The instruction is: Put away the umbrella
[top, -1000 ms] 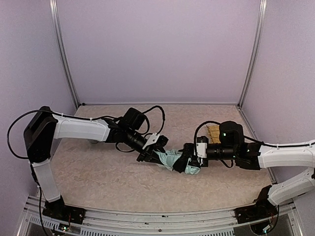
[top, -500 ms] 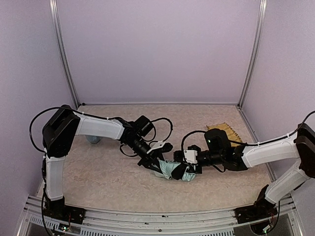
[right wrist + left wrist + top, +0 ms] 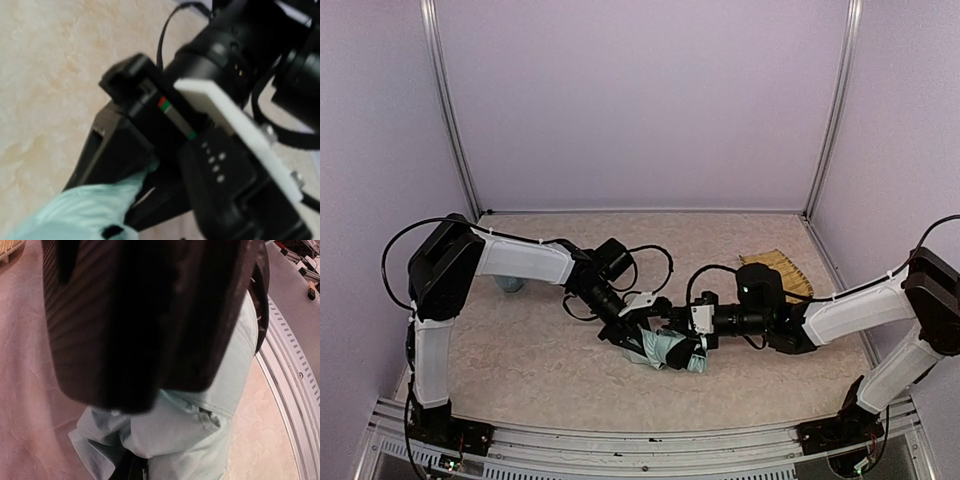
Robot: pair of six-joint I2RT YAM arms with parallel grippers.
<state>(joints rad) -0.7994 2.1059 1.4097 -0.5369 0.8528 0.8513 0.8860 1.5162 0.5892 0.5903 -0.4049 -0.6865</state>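
Observation:
The robot's left gripper will next stay low, shift slightly outward with the umbrella and open to release the mint fabric, since the folded bundle is lying on the table.
The umbrella is a folded bundle of pale mint fabric with black parts, lying on the table near the middle between both arms. My left gripper reaches in from the left and is shut on its fabric; the right wrist view shows mint cloth running into the left gripper's black jaws. My right gripper sits against the umbrella's right end, and its jaws are visible in the top view. In the left wrist view a dark blurred mass covers the top, with mint fabric below it.
A woven straw tray lies at the back right, partly behind the right arm. A light blue cup stands at the left, mostly behind the left arm. A metal rail runs along the table's near edge.
Both grippers have carried the umbrella down toward the near edge and slightly left. The left elbow has swung right and the right arm has stretched further left.

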